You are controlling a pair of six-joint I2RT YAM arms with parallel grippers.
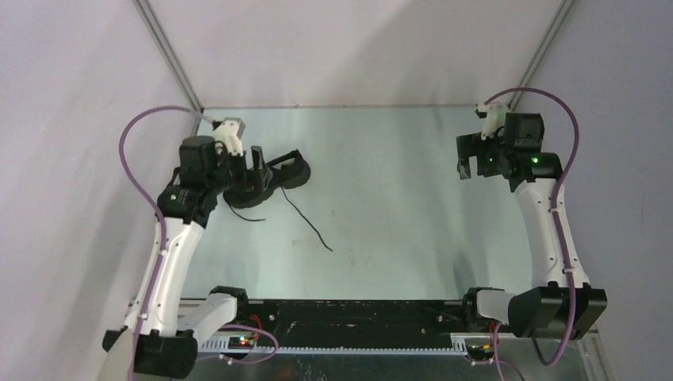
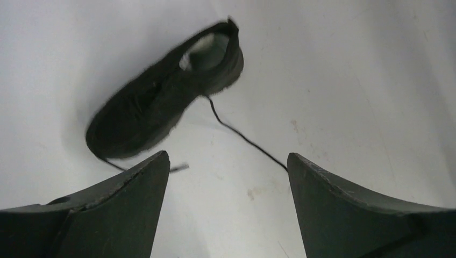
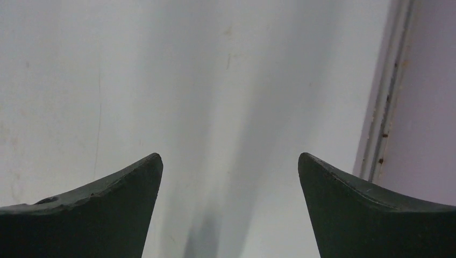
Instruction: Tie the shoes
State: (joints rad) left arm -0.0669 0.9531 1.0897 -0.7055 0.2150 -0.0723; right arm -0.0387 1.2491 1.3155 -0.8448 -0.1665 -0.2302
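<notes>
I will next move my left gripper to its right in the top view and lower it onto the black sneaker's heel collar (image 1: 297, 154) (image 2: 232, 30), away from the laces.
The black sneaker (image 1: 279, 176) lies on the table at the back left, laces untied. One long thin lace (image 1: 308, 224) trails toward the table's middle; a shorter lace end (image 1: 244, 215) lies by the toe. In the left wrist view the shoe (image 2: 161, 99) is blurred and sits beyond the fingertips, with its lace (image 2: 244, 138) running between them. My left gripper (image 1: 254, 168) hovers over the shoe's near side, open and empty (image 2: 228, 161). My right gripper (image 1: 468, 163) is open and empty at the far right, over bare table (image 3: 230, 161).
The pale walls of the enclosure close in the table on the left, back and right. A metal rail (image 3: 383, 107) along the right wall's foot is close to my right gripper. A black base bar (image 1: 357, 313) runs along the near edge.
</notes>
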